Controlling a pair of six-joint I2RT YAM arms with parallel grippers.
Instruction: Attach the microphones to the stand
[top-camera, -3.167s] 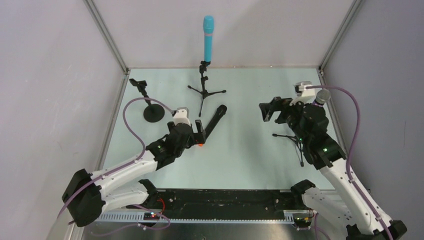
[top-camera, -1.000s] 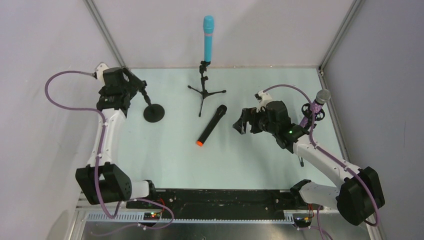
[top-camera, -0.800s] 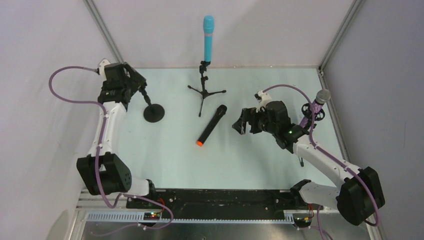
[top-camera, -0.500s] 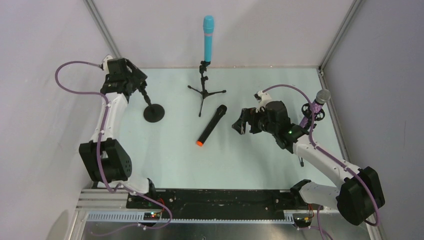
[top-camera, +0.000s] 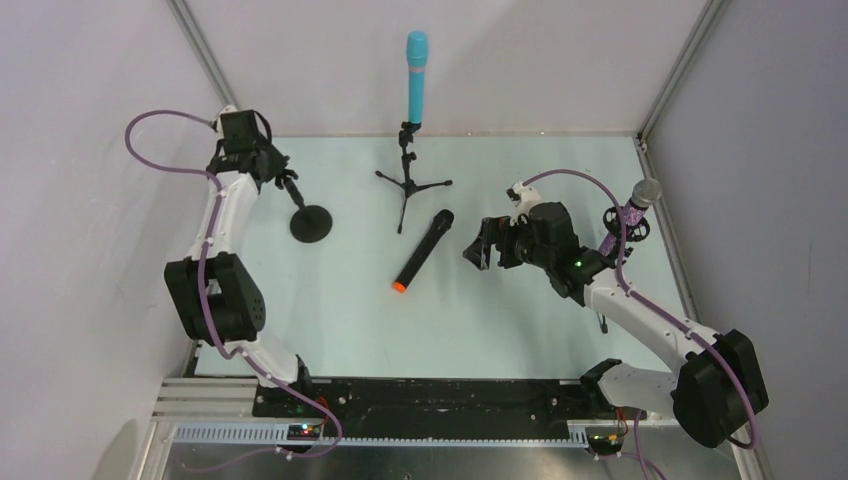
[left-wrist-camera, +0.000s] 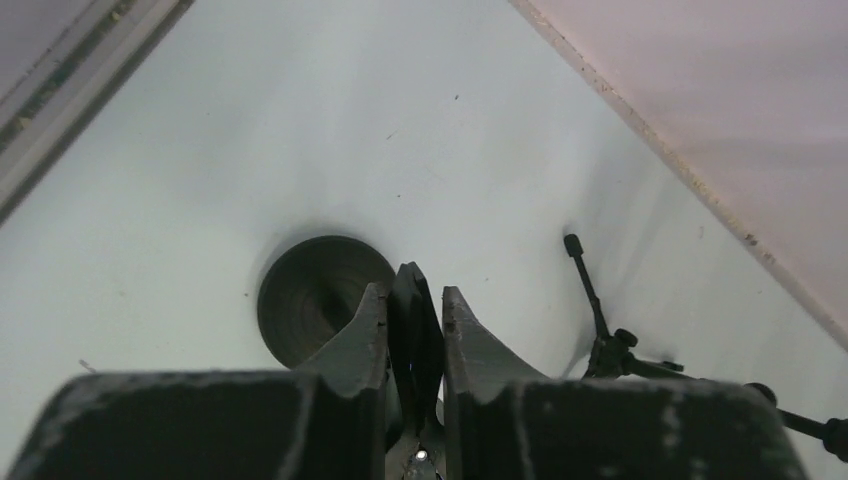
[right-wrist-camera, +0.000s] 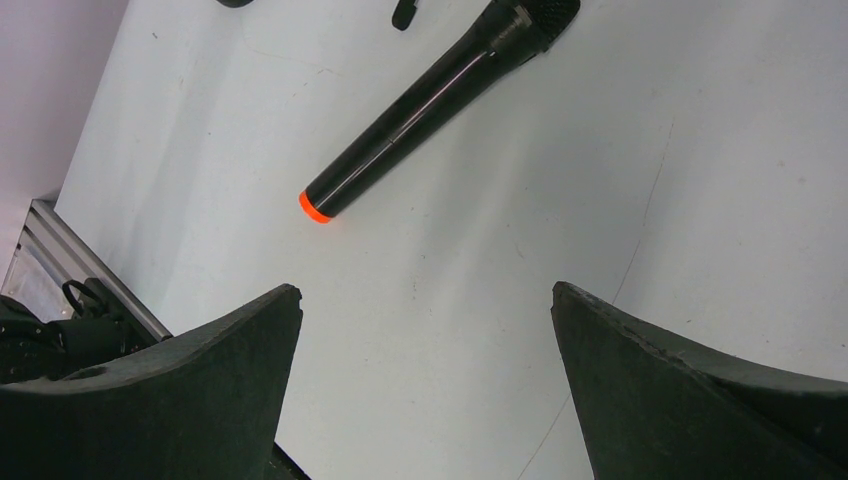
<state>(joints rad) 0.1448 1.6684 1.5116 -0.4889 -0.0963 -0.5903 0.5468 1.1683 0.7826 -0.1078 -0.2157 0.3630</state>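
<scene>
The stand will next go past the black microphone (top-camera: 420, 252), carried by my left gripper, to be released there. The tabletop beyond is bare and lies to the gripper's right in the top view.
A black microphone (top-camera: 420, 252) with an orange end lies flat mid-table, and in the right wrist view the same black microphone (right-wrist-camera: 432, 98) is ahead of my fingers. My right gripper (top-camera: 480, 250) hovers just right of it. That right gripper (right-wrist-camera: 425, 300) is open and empty. My left gripper (top-camera: 278, 172) is at the far left, over the round-base stand (top-camera: 311, 223). In the left wrist view the left gripper (left-wrist-camera: 410, 290) is shut on the stand's black clip (left-wrist-camera: 414, 335), above the round base (left-wrist-camera: 305, 300). The turquoise microphone (top-camera: 416, 75) stands upright in the tripod stand (top-camera: 405, 185). The purple microphone (top-camera: 640, 198) sits tilted in a stand at the right edge.
Metal frame posts rise at the back corners (top-camera: 215, 70) and grey walls close in the table on three sides. A tripod leg (left-wrist-camera: 590, 295) reaches toward the left gripper's right side. The purple cable (top-camera: 160, 125) loops above the left arm.
My left gripper has closed on the round-base stand's clip, its arm swinging far left and back. The stand's base shifted a little. The right arm has moved lower; the black microphone has not moved.
</scene>
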